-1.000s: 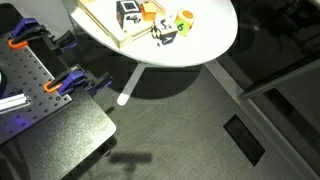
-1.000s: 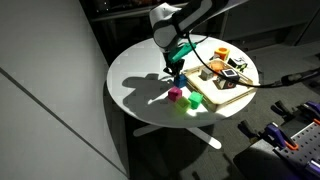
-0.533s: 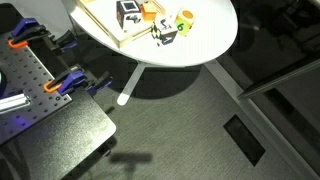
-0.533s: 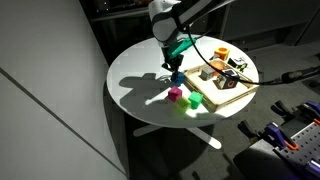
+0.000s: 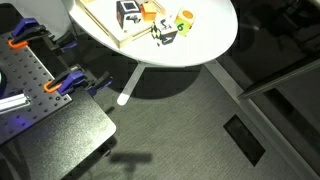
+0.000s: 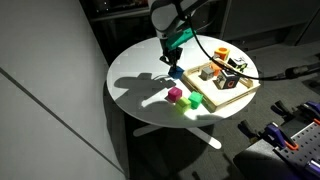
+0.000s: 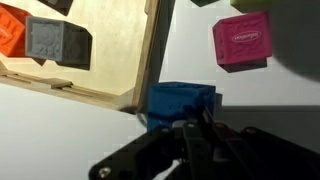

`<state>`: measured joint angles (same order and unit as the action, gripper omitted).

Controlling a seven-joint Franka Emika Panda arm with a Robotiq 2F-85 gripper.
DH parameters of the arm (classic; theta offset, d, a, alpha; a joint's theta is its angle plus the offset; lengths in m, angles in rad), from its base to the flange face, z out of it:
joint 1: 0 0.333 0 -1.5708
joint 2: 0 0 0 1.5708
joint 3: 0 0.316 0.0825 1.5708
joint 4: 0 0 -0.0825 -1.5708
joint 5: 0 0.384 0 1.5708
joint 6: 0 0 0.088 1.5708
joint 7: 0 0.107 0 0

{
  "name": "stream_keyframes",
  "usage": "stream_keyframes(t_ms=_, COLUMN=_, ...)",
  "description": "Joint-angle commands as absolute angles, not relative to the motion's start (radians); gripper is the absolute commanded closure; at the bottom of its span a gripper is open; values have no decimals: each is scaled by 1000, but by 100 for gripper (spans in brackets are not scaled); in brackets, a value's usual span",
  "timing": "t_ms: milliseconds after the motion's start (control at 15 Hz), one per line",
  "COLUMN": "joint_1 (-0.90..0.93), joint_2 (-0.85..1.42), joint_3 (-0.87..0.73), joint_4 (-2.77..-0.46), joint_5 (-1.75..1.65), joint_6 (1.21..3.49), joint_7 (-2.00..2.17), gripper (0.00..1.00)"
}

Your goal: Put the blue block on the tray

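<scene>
The gripper lifts over the tray's rim next, since the blue block hangs outside the tray. Then it lowers toward the tray's bare wood near the grey cube.
The blue block sits between my gripper's fingers in the wrist view. The gripper is shut on it and holds it a little above the round white table, just beside the rim of the light-wood tray. In an exterior view the gripper hangs with the blue block at the tray's left corner. The tray also shows in an exterior view; the gripper is out of that view.
A pink block and a green block lie on the table beside the tray. On the tray are an orange cube, a grey cube and black-and-white cubes. The table edge is well away from the gripper.
The arm has risen slightly and the blue block has come up with it, towards the tray's corner. The other blocks have not moved.
</scene>
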<state>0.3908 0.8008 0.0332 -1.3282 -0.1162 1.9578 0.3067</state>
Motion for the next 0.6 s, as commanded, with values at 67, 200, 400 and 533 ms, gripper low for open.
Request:
stream_keyframes(t_ms=67, joint_1=375, joint_2=682, joint_3=44, joint_4=-1463, joint_5=-119, joint_6=1964, joint_7=325, gripper=96)
stream_keyframes(t_ms=200, joint_1=367, joint_2=642, joint_3=44, joint_4=-1514, joint_5=-115, joint_6=1969, joint_7=331, gripper=96)
stream_keyframes(t_ms=400, joint_1=348, joint_2=576, joint_3=44, joint_4=-1605, joint_5=-108, joint_6=1982, joint_7=347, gripper=96)
stream_keyframes(t_ms=533, joint_1=323, joint_2=538, joint_3=50, joint_4=-1663, joint_5=-87, joint_6=1995, joint_7=348, gripper=96)
